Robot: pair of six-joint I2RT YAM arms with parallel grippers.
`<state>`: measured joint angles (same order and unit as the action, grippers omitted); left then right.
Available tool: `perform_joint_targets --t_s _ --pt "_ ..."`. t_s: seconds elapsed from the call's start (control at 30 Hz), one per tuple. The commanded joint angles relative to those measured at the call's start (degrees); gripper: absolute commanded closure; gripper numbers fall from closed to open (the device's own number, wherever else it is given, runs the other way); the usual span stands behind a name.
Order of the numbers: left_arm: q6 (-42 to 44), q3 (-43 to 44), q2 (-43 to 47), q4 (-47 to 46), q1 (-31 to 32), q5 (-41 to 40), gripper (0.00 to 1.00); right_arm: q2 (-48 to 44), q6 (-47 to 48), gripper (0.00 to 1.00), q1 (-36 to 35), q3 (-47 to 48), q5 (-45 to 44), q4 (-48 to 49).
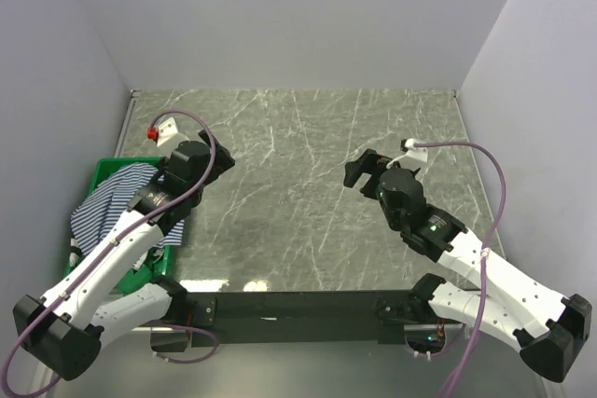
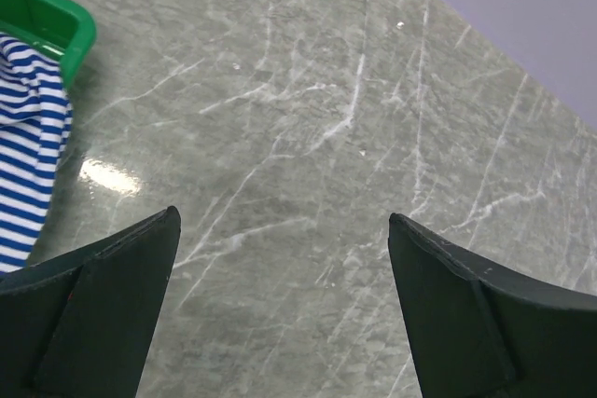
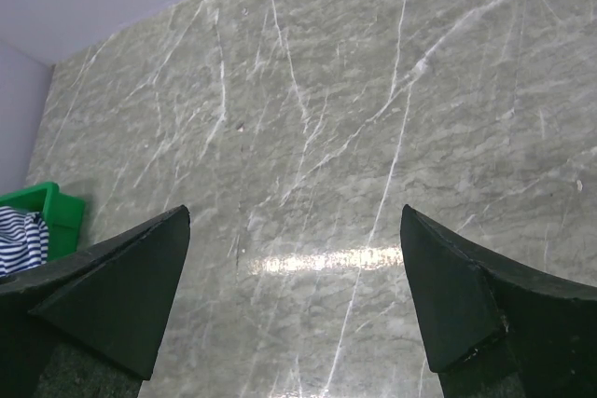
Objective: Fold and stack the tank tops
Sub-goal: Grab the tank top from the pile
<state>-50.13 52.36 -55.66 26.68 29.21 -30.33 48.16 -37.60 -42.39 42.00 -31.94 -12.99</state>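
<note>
The left gripper moves over the green bin [image 1: 101, 169] next, then goes down to the crumpled striped tank top's fold.
A thin navy-white striped tank top [image 1: 110, 204] lies crumpled in the green bin [image 1: 101, 169] at the table's left edge and hangs over the bin's rim. It also shows in the left wrist view [image 2: 26, 137] and, small, in the right wrist view [image 3: 19, 240]. The other tank tops are hidden or out of view. My left gripper [image 1: 220, 159] is open and empty, just right of the bin above bare table [image 2: 283, 217]. My right gripper [image 1: 358, 171] is open and empty over the table's right-middle [image 3: 295, 212].
The grey marble table [image 1: 298, 137] stretches between the two grippers and back to the walls. The bin's corner shows in the left wrist view [image 2: 56, 20] and in the right wrist view [image 3: 56, 212]. The left arm lies over the bin's near part.
</note>
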Motion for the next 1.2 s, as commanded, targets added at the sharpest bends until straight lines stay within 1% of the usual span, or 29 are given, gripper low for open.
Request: perform_joint_targets --t_s 0.0,0.13,0.23,0.3,0.33,0.37,0.4,0.43,0.47,0.53,0.57,0.63,0.7,0.77,0.8,0.83,0.87,0.93,0.97,1.07,1.1,1.17 --pt "-3.2 1.9 0.0 3.5 0.0 -5.2 0.01 0.0 0.5 0.0 -0.1 1.3 -1.3 0.3" --pt "-8.2 4.4 -1.0 7.8 -0.3 -10.0 0.01 1.2 1.6 0.0 -0.2 2.1 0.0 -0.6" --pt "-9.8 8.0 -2.9 11.4 -2.2 -11.2 0.01 2.6 2.0 0.0 -0.2 2.7 0.6 -1.5" --pt "-11.0 10.7 -5.2 14.0 -4.9 -13.8 0.01 3.4 2.4 0.0 -0.2 3.1 1.2 -2.0" --pt "-12.2 11.5 -5.9 15.2 -6.8 -14.1 0.01 3.7 2.5 0.0 -0.2 3.4 1.4 -2.4" --pt "-12.4 12.8 -7.3 17.0 -11.9 -13.2 0.01 4.1 2.5 0.0 -0.2 3.5 1.5 -2.8" --pt "-12.4 13.1 -7.6 17.4 -15.0 -12.0 0.01 4.3 2.5 0.0 -0.2 3.4 1.8 -3.0" --pt "-12.1 13.1 -8.0 17.3 -18.0 -10.9 0.01 4.6 2.4 0.0 -0.2 3.4 2.1 -3.2" --pt "-11.7 12.7 -8.1 16.0 -23.2 -10.1 0.02 4.8 2.4 0.0 -0.2 3.4 2.4 -3.1" --pt "-10.5 11.9 -8.2 14.4 -27.5 -7.9 0.04 5.1 2.4 0.0 -0.2 2.8 3.7 -2.6" --pt "-10.4 11.5 -9.2 14.0 -30.9 -7.5 0.05 5.3 2.3 0.0 -0.1 2.7 4.1 -2.4" --pt "-11.5 11.2 -10.8 14.7 -33.5 -7.6 0.06 5.6 2.3 0.01 -0.1 2.5 5.0 -2.0" --pt "-12.4 10.5 -14.2 14.4 -36.8 -7.5 0.06 6.3 2.3 0.01 -0.1 2.6 5.6 -1.9" --pt "-12.3 9.4 -18.5 12.7 -40.2 -4.7 0.07 6.9 2.4 0.01 -0.1 2.6 6.5 -1.5" --pt "-12.2 9.3 -20.2 11.9 -41.2 -3.6 0.09 7.2 2.4 0.01 -0.1 2.5 6.6 -1.3" --pt "-10.8 9.3 -22.1 10.1 -42.0 -0.6 0.11 7.4 2.4 0.01 -0.2 2.6 6.9 -1.2" --pt "-10.8 10.2 -26.0 10.0 -43.0 -0.4 0.11 7.6 2.4 0.01 -0.1 2.6 7.2 -1.2" --pt "-10.4 11.3 -29.8 10.1 -43.6 0.3 0.11 8.2 2.4 0.01 -0.2 2.7 7.2 -1.3" --pt "-10.5 12.1 -33.2 10.1 -43.8 0.1 0.11 8.1 2.4 0.01 -0.1 2.7 7.2 -1.3" --pt "-11.5 12.0 -38.0 10.3 -44.2 1.4 0.13 8.1 2.4 0.01 -0.1 2.1 7.1 -0.9" --pt "-11.8 11.8 -38.6 10.3 -44.2 1.5 0.21 8.0 2.5 0.01 -0.2 2.0 6.9 -0.8" --pt "-12.4 11.0 -39.1 9.7 -44.2 1.7 0.31 7.8 2.5 0.01 -0.1 2.1 6.5 -1.0"
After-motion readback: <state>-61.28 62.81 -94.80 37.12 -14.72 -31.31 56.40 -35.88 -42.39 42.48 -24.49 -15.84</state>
